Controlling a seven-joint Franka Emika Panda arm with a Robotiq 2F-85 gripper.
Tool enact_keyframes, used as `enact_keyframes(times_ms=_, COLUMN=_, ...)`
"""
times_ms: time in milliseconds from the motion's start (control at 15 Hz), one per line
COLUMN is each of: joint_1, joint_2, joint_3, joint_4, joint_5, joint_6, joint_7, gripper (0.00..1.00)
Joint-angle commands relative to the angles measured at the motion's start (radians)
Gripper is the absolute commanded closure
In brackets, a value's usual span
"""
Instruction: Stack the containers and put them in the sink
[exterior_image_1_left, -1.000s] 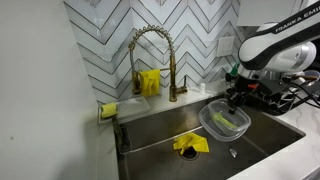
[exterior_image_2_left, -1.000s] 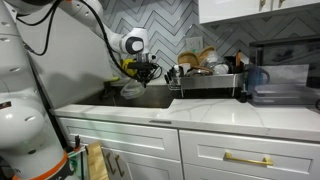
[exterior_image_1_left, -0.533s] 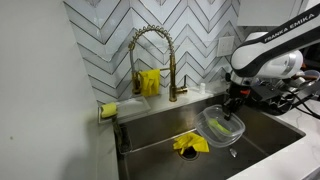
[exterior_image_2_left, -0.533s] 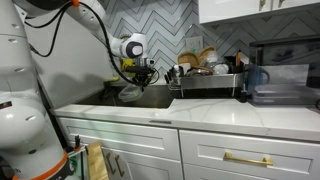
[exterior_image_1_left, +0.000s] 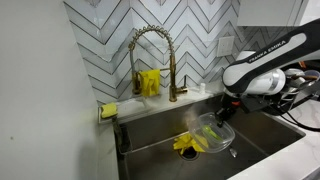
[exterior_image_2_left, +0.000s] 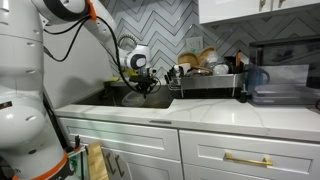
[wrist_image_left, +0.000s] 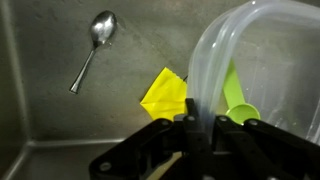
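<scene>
The clear containers are still hanging above the yellow rubber glove on the bottom of the sink, so next I will move my gripper down, set them onto it and release the containers' rim.
My gripper (exterior_image_1_left: 224, 112) is shut on the rim of a stack of clear plastic containers (exterior_image_1_left: 214, 135) and holds it low inside the steel sink (exterior_image_1_left: 150, 135). In the wrist view the clear container's wall (wrist_image_left: 250, 60) runs up between the black fingers (wrist_image_left: 200, 122). A green spoon-like piece (wrist_image_left: 238, 100) lies inside it. In an exterior view the gripper (exterior_image_2_left: 143, 86) is down at the sink behind the counter edge, and the container is mostly hidden there.
A yellow rubber glove (exterior_image_1_left: 190, 144) lies on the sink floor, also seen in the wrist view (wrist_image_left: 166, 96), with a metal spoon (wrist_image_left: 95, 45) near it. A brass faucet (exterior_image_1_left: 152, 55) stands behind. A yellow sponge (exterior_image_1_left: 108, 110) sits at the rim. A dish rack (exterior_image_2_left: 205, 75) stands on the counter.
My gripper has moved down and toward the faucet side with the containers, from above the sink rim to low inside the basin.
</scene>
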Motion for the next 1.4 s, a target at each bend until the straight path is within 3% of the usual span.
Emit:
enact_keyframes(times_ms=0, joint_1=0.001, joint_2=0.079, joint_3=0.005, joint_4=0.039, joint_5=-0.045, joint_6=0.046, joint_7=0.030, gripper=0.98)
enact_keyframes(times_ms=200, joint_1=-0.007, joint_2=0.124, joint_3=-0.003, joint_4=0.048, joint_5=-0.090, joint_6=0.098, joint_7=0.014, gripper=0.98)
enact_keyframes(times_ms=533, joint_1=-0.045, joint_2=0.196, joint_3=0.037, joint_4=0.078, joint_5=-0.061, joint_6=0.194, joint_7=-0.023, gripper=0.98)
enact_keyframes(times_ms=800, joint_1=-0.062, joint_2=0.237, joint_3=0.056, joint_4=0.110, joint_5=-0.067, joint_6=0.188, joint_7=-0.031, gripper=0.98)
enact_keyframes(times_ms=867, joint_1=-0.066, joint_2=0.244, joint_3=0.060, joint_4=0.116, joint_5=-0.067, joint_6=0.186, joint_7=-0.036, gripper=0.90)
enact_keyframes(times_ms=933, joint_1=-0.070, joint_2=0.248, joint_3=0.065, joint_4=0.121, joint_5=-0.065, joint_6=0.181, joint_7=-0.040, gripper=0.67)
enact_keyframes(times_ms=1067, joint_1=-0.072, joint_2=0.255, joint_3=0.065, joint_4=0.131, joint_5=-0.070, joint_6=0.163, joint_7=-0.035, gripper=0.64)
enact_keyframes(times_ms=1333, joint_1=-0.082, joint_2=0.263, joint_3=0.072, joint_4=0.136, joint_5=-0.066, joint_6=0.151, joint_7=-0.036, gripper=0.35)
